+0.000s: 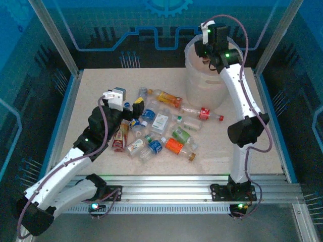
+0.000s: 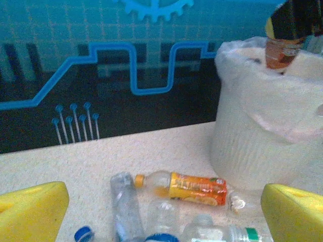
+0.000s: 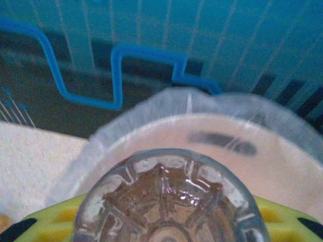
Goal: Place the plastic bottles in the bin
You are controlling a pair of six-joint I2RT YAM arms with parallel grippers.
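Observation:
The bin's opening (image 1: 196,60) (image 3: 176,133) is just below my right gripper. I will next tip the gripper downward, lower it into that opening and release the clear bottle.
Several plastic bottles (image 1: 151,128) lie in a pile mid-table, among them an orange-labelled one (image 1: 169,98) (image 2: 197,187) and a red-labelled one (image 1: 204,113) beside the bin (image 1: 202,85). The bin (image 2: 252,141) (image 3: 151,113) is a whitish translucent bucket at the back right. My right gripper (image 1: 207,53) (image 3: 169,227) hovers over its mouth, shut on a clear bottle with brownish contents (image 2: 280,53) (image 3: 169,201), base towards the camera. My left gripper (image 1: 128,107) (image 2: 161,217) stands open high above the pile's left side, its yellow fingers (image 2: 33,209) wide apart with nothing between them.
Blue panelled walls and metal frame posts (image 1: 55,35) enclose the table. A blue rim (image 1: 58,121) runs along the left edge. Bare tabletop (image 1: 237,156) lies right of the pile, in front of the bin, and at the far left.

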